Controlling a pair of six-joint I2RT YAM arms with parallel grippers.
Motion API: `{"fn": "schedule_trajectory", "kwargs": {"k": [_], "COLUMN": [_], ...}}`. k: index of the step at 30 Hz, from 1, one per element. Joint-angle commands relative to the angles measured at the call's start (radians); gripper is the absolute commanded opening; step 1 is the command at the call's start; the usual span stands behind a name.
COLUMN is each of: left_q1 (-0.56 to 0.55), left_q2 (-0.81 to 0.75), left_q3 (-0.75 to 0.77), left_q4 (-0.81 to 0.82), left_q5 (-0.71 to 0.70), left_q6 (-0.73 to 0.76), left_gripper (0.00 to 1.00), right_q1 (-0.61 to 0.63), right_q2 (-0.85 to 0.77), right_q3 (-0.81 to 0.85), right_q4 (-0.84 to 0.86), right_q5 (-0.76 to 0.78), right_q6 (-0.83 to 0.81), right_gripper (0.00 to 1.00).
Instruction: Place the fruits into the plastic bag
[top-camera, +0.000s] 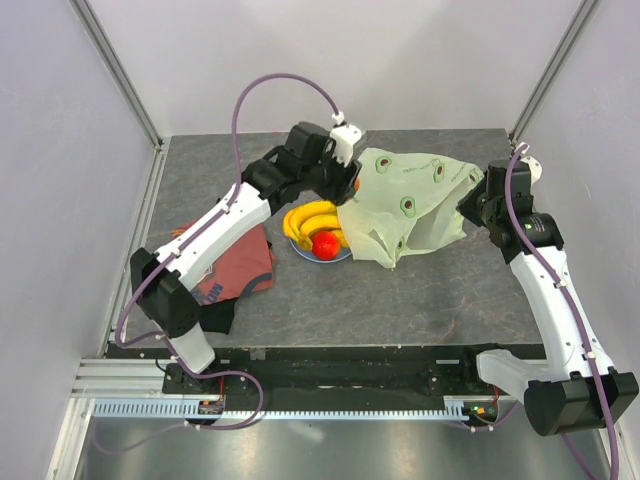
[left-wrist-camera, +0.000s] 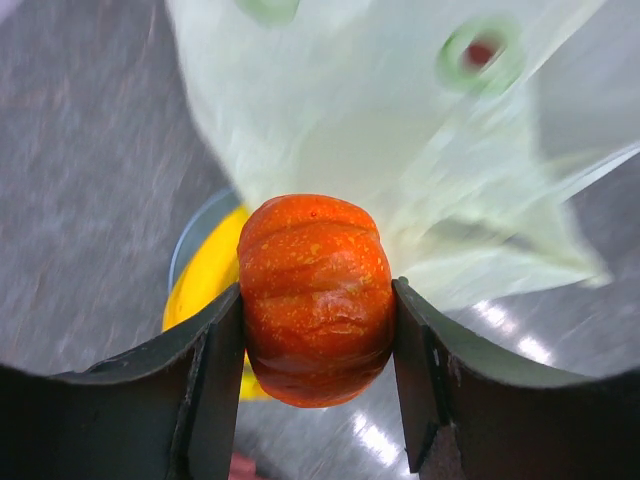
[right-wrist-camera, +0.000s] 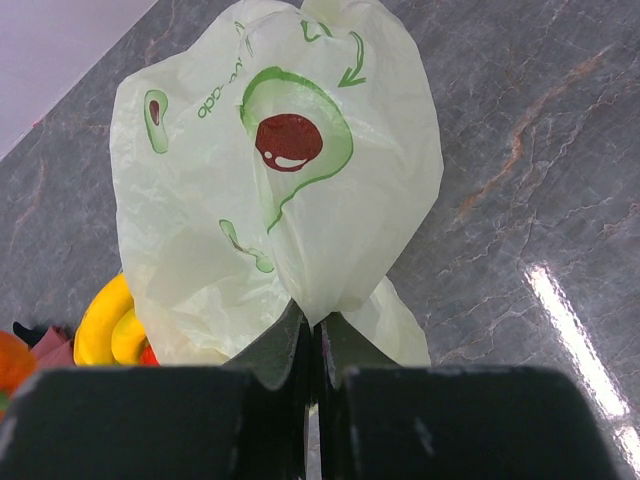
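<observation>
As the bag's near opening (top-camera: 428, 230) gapes, I need to move my left gripper to the right in the top view and down into it and release the ribbed fruit.
An orange-red ribbed fruit (left-wrist-camera: 315, 300) sits clamped between the two fingers of my left gripper (left-wrist-camera: 318, 292), held above the table. In the top view this gripper (top-camera: 347, 186) hangs at the left edge of the plastic bag (top-camera: 405, 205), just behind the plate. The pale green bag with avocado prints lies spread toward the right. My right gripper (right-wrist-camera: 318, 322) is shut on a pinched fold of the bag (right-wrist-camera: 300, 150) at its right end (top-camera: 468, 205). Yellow bananas (top-camera: 308, 220) and a red fruit (top-camera: 324, 245) lie on the blue plate (top-camera: 340, 257).
A red printed T-shirt (top-camera: 235, 270) lies crumpled on the table left of the plate, under the left arm. Grey walls and metal posts close in the table at the back and sides. The bananas (left-wrist-camera: 205, 275) and plate rim (left-wrist-camera: 195, 235) show below the held fruit.
</observation>
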Motion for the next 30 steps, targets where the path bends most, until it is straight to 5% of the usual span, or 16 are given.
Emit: {"fn": "schedule_trajectory", "kwargs": {"k": [1, 8, 13, 30], "left_q1": [-0.033, -0.101, -0.155, -0.17], "left_q2": [0.057, 0.215, 0.302, 0.408], "left_q3": [0.227, 0.309, 0.314, 0.377], "left_q4": [0.071, 0.219, 0.243, 0.128], "left_q5": [0.23, 0.555, 0.646, 0.438], "left_q6": [-0.16, -0.375, -0.454, -0.384], "left_gripper": [0.43, 0.43, 0.43, 0.43], "right_q1": [-0.004, -0.004, -0.002, -0.002], "right_q2": [-0.02, -0.029, -0.035, -0.057], "right_q3": [0.022, 0.034, 0.055, 0.083], "right_q4": [0.031, 0.026, 0.025, 0.028], "right_q5": [-0.016, -0.031, -0.033, -0.095], "right_q6": [-0.011, 0.001, 0.008, 0.009], "right_gripper": [0.07, 0.07, 0.06, 0.07]}}
